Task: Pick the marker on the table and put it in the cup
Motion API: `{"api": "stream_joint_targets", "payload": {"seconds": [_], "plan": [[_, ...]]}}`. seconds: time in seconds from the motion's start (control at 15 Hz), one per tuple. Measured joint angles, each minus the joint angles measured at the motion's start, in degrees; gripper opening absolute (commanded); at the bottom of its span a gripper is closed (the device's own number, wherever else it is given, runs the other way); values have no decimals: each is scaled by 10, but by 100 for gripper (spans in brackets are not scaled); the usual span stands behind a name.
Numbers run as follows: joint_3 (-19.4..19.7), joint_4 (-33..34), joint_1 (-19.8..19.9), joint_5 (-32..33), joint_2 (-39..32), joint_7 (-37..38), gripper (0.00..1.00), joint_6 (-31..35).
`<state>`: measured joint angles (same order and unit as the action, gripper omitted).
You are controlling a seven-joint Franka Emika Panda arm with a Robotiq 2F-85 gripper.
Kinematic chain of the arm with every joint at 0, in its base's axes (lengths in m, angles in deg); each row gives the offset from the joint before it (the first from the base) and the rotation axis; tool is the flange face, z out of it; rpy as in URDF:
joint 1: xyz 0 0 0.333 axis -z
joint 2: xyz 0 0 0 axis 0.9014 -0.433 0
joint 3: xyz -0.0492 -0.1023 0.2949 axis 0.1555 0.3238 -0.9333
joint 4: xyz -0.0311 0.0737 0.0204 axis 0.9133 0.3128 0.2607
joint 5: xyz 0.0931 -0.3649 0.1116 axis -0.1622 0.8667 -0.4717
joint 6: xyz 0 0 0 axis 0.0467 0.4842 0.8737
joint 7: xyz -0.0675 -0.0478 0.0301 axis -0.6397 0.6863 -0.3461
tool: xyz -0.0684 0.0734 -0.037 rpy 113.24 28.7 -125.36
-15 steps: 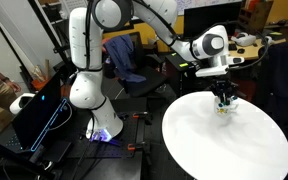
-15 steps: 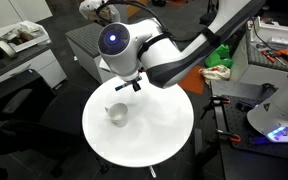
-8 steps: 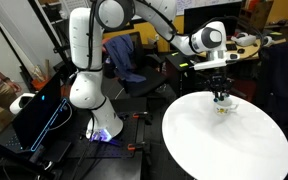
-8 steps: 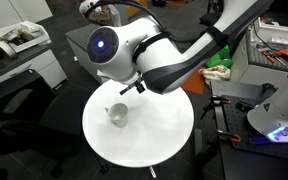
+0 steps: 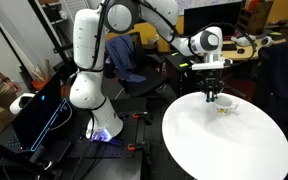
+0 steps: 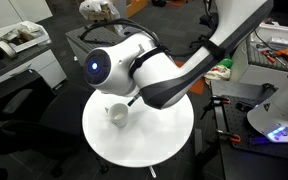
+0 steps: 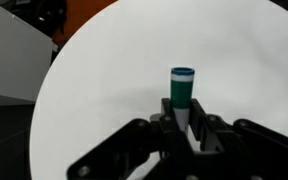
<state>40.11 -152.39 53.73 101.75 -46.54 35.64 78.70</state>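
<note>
My gripper carries the marker outward until it is over the cup's opening [image 6: 117, 108] next and releases it, as the marker still hangs beside the cup.
My gripper [image 7: 183, 118] is shut on the marker [image 7: 182, 88], a short teal-tinted stick that stands up between the fingers over the white table [image 7: 104, 90]. In an exterior view the gripper [image 5: 212, 97] hangs above the round table [image 5: 224, 145] near its far edge, a little to the left of the small cream cup [image 5: 222, 108]. In the exterior view from the opposite side the cup [image 6: 116, 113] sits on the table [image 6: 159, 135], and the arm's wrist hides most of the gripper. The cup is out of the wrist view.
The robot's white base [image 5: 87, 90] stands left of the table, with a dark case [image 5: 39, 112] beside it. A chair [image 5: 129, 60] and a cluttered tan desk [image 5: 249, 45] lie behind. A green object [image 6: 219, 72] lies on the floor.
My gripper has sunk slightly and shifted left from right over the cup, with the wrist turning. The cup has not moved.
</note>
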Motion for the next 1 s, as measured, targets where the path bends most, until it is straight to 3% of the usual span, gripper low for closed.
{"api": "stream_joint_targets", "payload": {"seconds": [0.4, 1.0], "plan": [[-6, 16, -7, 9, -44, -48, 5, -21], [-7, 70, -34, 57, -74, -58, 5, -88]]}}
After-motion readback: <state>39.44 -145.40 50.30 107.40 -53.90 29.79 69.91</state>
